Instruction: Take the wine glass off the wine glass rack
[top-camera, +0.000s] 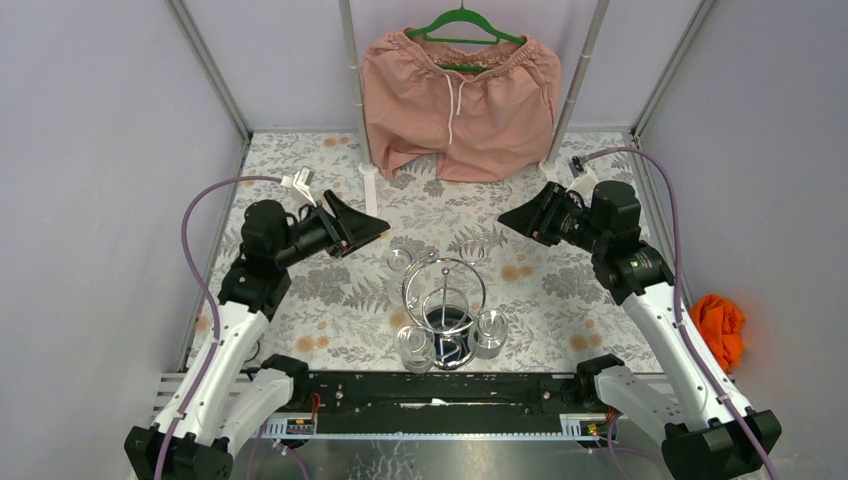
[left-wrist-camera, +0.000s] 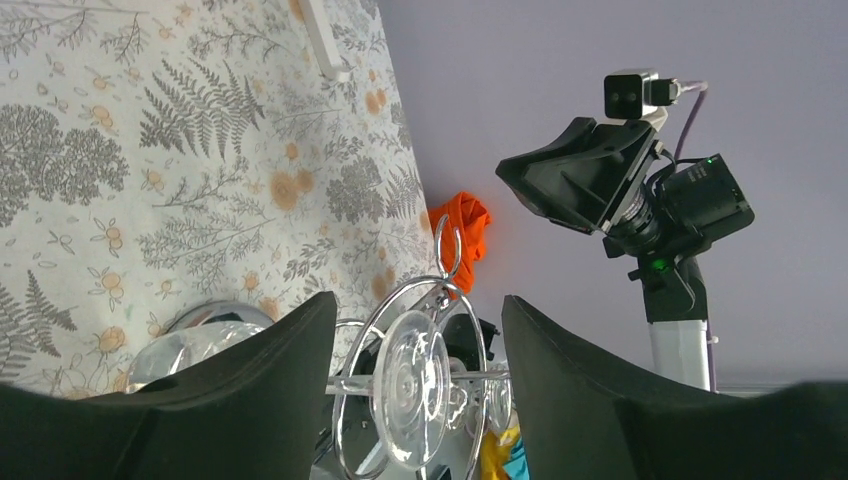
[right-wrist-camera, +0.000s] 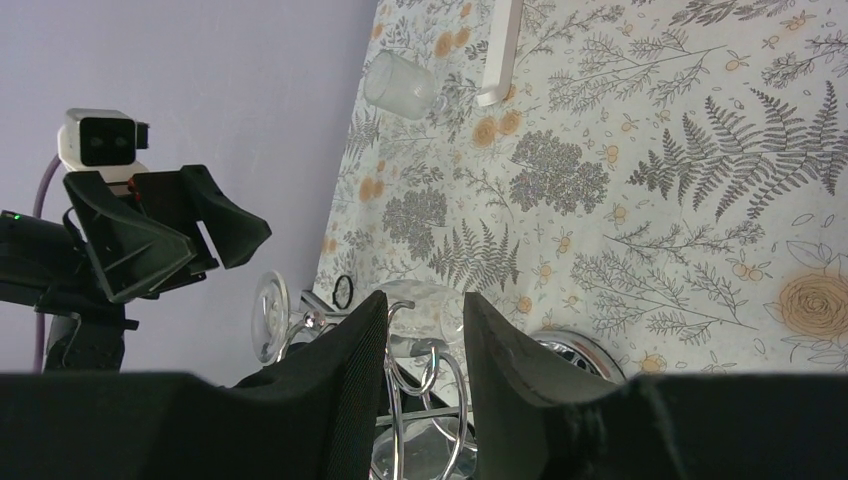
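My left gripper will move back toward the rack next and bring its open fingers around the rim of the glass foot (top-camera: 397, 260) (left-wrist-camera: 415, 385), because that foot is still beyond the fingers.
The chrome wine glass rack (top-camera: 444, 300) stands near the table's front middle, with wine glasses (top-camera: 490, 331) hanging upside down from its rings. My left gripper (top-camera: 378, 228) hovers to the rack's far left, open and empty. In the left wrist view the gripper (left-wrist-camera: 418, 305) frames a glass foot (left-wrist-camera: 415, 385) inside a rack ring (left-wrist-camera: 448, 300), some way off. My right gripper (top-camera: 505, 218) hovers to the far right, jaws apart, holding nothing. In the right wrist view the gripper (right-wrist-camera: 425, 300) frames the rack loops (right-wrist-camera: 440, 372) and a glass bowl (right-wrist-camera: 425, 298).
Pink shorts (top-camera: 460, 100) hang on a green hanger at the back between metal posts. An orange cloth (top-camera: 720, 325) lies off the table's right side. A white bar foot (right-wrist-camera: 500, 50) and a clear cup (right-wrist-camera: 400, 85) lie on the floral tablecloth (top-camera: 560, 300).
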